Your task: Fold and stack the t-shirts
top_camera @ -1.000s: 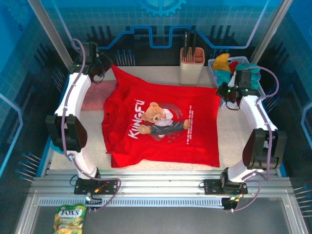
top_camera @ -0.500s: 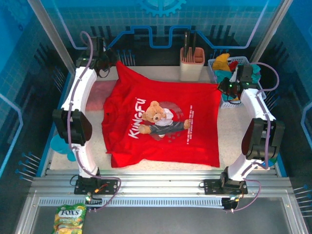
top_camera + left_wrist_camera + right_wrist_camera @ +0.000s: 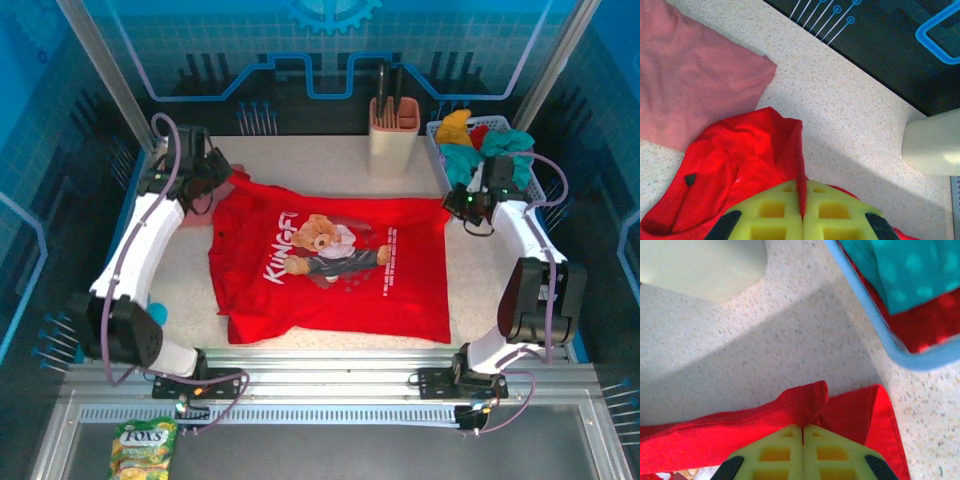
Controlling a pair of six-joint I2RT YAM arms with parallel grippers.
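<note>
I will carry the fold of cloth back to the near shoulder of the red t-shirt with my left gripper and let go there, folding the still-spread cloth over.
The bright red t-shirt (image 3: 330,265) lies spread on the table, its bear graphic and white lettering facing up. At the shirt's far left corner, my left gripper (image 3: 225,183) is shut on a ridge of red cloth (image 3: 790,145), which is pinched between the yellow pads (image 3: 770,215). My right gripper (image 3: 452,203) is shut on the far right corner, where a red fold (image 3: 807,400) bunches up just ahead of its pads (image 3: 835,455). The dusty pink t-shirt (image 3: 690,80) lies flat on the table just beyond the left corner.
A cream knife holder (image 3: 393,135) stands at the back centre. A blue basket (image 3: 443,160) of coloured clothes sits at the back right, close to my right gripper, its rim (image 3: 880,330) near the held corner. A candy packet (image 3: 145,447) lies in front of the rails.
Both grippers have come nearer and lower with the red shirt's far edge, which now lies straighter and closer to the front. The left arm has swung forward.
</note>
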